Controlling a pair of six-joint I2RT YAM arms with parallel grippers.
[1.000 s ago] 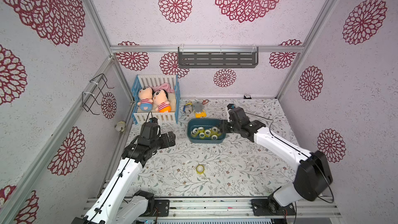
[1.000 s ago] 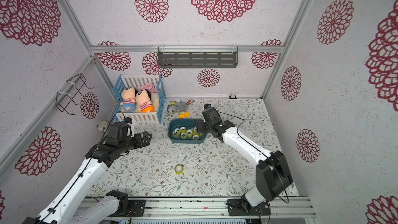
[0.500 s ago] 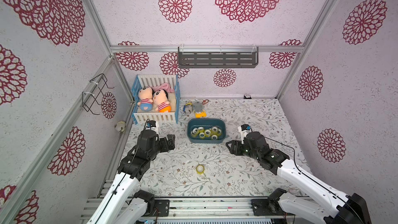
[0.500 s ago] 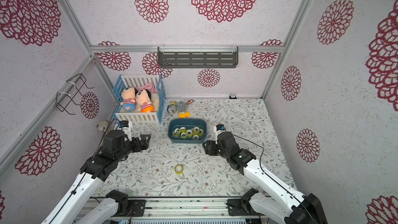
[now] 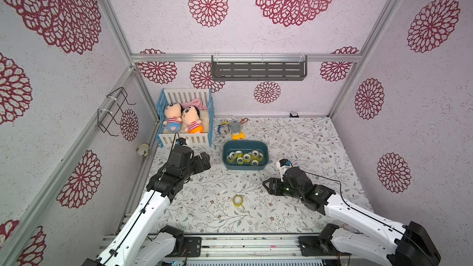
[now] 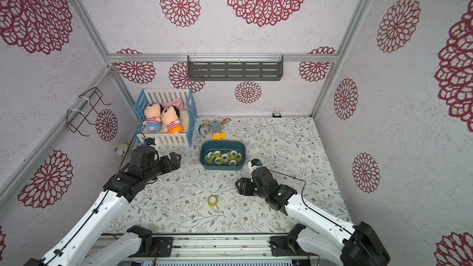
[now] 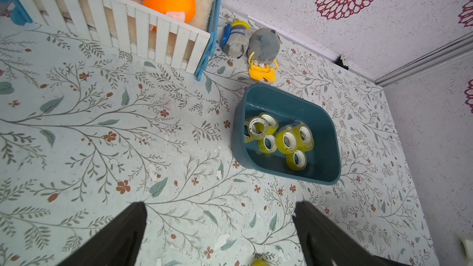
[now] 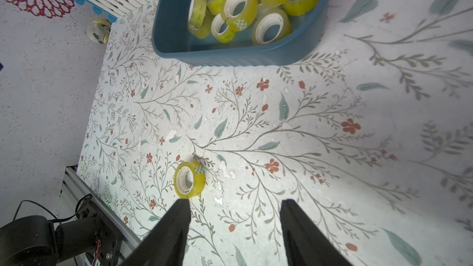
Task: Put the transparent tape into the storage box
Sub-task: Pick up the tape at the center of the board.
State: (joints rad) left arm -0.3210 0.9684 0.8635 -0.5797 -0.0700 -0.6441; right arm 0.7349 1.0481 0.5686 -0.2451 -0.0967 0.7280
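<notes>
The transparent tape lies below my right gripper, toward my left gripper's side, so next my right gripper should sweep down that way to straddle the tape's nearer side point(image 5: 242, 200) point(image 8: 200, 179).
One roll of transparent tape point(image 5: 238, 200) point(image 6: 212, 200) lies flat on the floral table, near the front. In the right wrist view this tape point(image 8: 189, 179) sits just beyond my right gripper's left finger, not between the fingers. My right gripper point(image 5: 266, 185) point(image 8: 235, 200) is open and empty, a little to the right of the roll. The teal storage box point(image 5: 244, 167) point(image 6: 222, 167) point(image 8: 230, 57) stands further back and holds several yellowish tape rolls point(image 5: 245, 156). My left gripper point(image 5: 206, 161) point(image 7: 220, 204) hangs open and empty to the left of the box point(image 7: 286, 98).
A blue-and-white crib point(image 5: 185, 116) with two plush dolls stands at the back left. Small toys point(image 5: 231, 129) lie just behind the box. A grey shelf point(image 5: 258, 67) hangs on the back wall and a wire rack point(image 5: 112, 111) on the left wall.
My right arm has drawn back from the box's right side toward the front and now points at the loose roll. The left gripper has barely shifted.
</notes>
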